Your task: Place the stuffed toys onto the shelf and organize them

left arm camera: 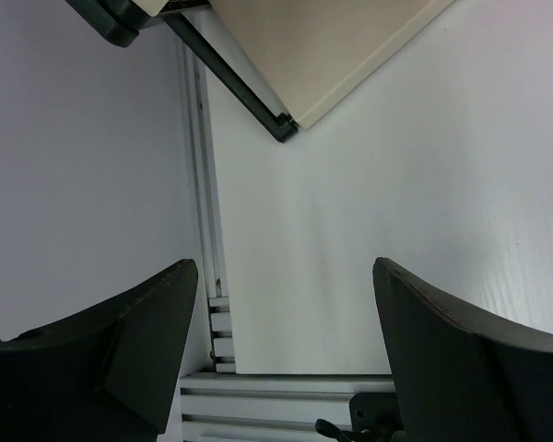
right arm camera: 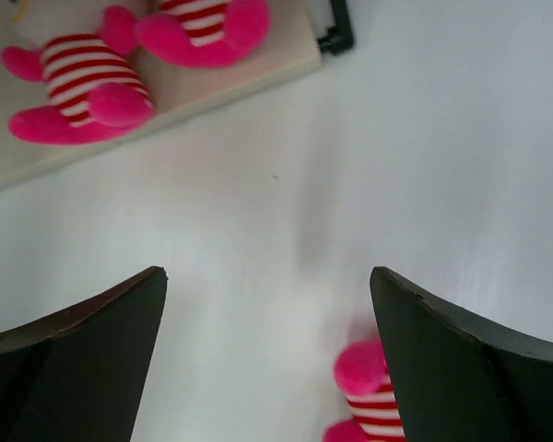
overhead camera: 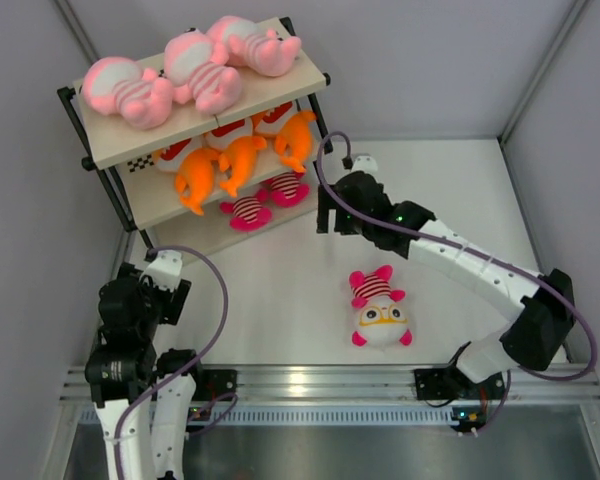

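Only the magenta-striped toy still lies on the tabletop. My right gripper will next move back and down to close on the shelf-side foot of the magenta-striped toy (overhead camera: 357, 279).
The shelf (overhead camera: 220, 115) stands at the far left. Three pale pink toys (overhead camera: 195, 65) lie on its top board, three orange toys (overhead camera: 235, 155) on the middle board, and two magenta-striped toys (overhead camera: 265, 200) on the bottom board; these two also show in the right wrist view (right arm camera: 78, 87). A third magenta-striped toy (overhead camera: 380, 310) lies on the table, its foot visible in the right wrist view (right arm camera: 364, 373). My right gripper (overhead camera: 325, 215) (right arm camera: 267, 304) is open and empty, just right of the shelf. My left gripper (overhead camera: 160, 262) (left arm camera: 286, 313) is open and empty near the shelf's front corner (left arm camera: 286, 124).
Grey walls close in the table on the left, back and right. An aluminium rail (overhead camera: 310, 385) runs along the near edge, also seen in the left wrist view (left arm camera: 267, 396). Purple cables loop from both arms.
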